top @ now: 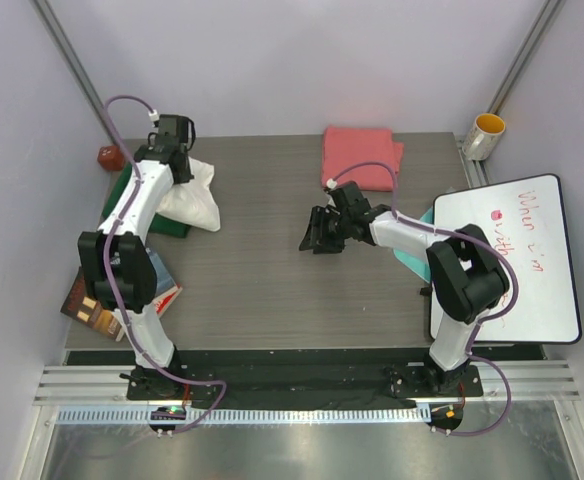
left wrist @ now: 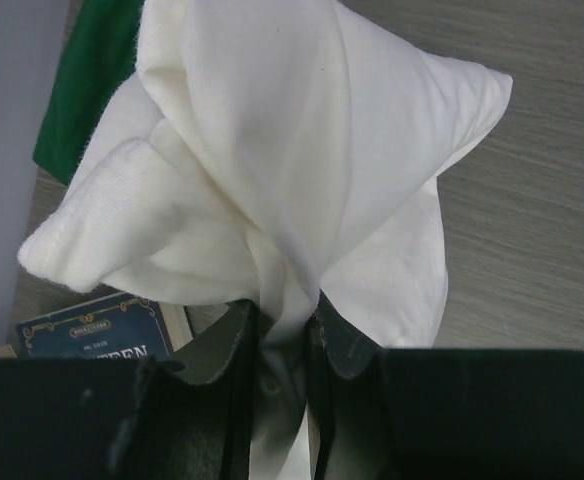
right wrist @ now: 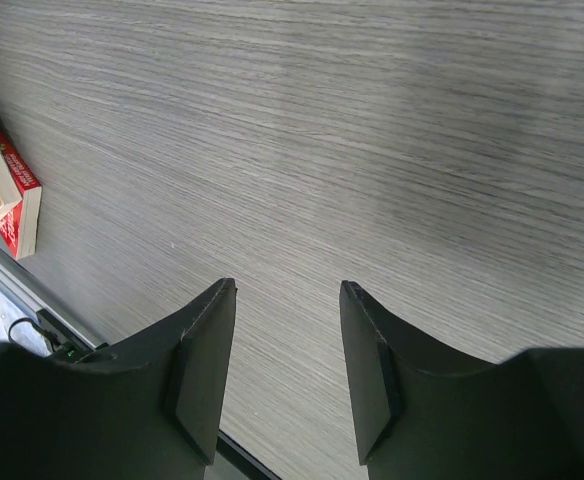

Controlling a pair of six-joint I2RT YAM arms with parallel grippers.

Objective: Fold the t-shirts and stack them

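Note:
Next, my left gripper will carry the white t-shirt's fold to its left in the top view and release it, since the dark green t-shirt's uncovered side lies there.
A white t-shirt (top: 194, 198) (left wrist: 292, 170) hangs bunched at the table's far left, pinched between the fingers of my left gripper (top: 177, 150) (left wrist: 284, 312), which is shut on it. Under and behind it lies a dark green t-shirt (top: 122, 195) (left wrist: 87, 80). A coral-pink t-shirt (top: 360, 157) lies folded at the far middle of the table. My right gripper (top: 320, 232) (right wrist: 287, 290) hovers open over bare grey tabletop near the middle, nothing between its fingers.
Books (top: 97, 300) (left wrist: 97, 335) (right wrist: 12, 195) lie at the left edge beside the left arm. A whiteboard (top: 507, 255) sits at the right with a teal sheet (top: 412, 250) beneath the right arm. A yellow cup (top: 485, 135) stands far right; a small red object (top: 107, 156) far left.

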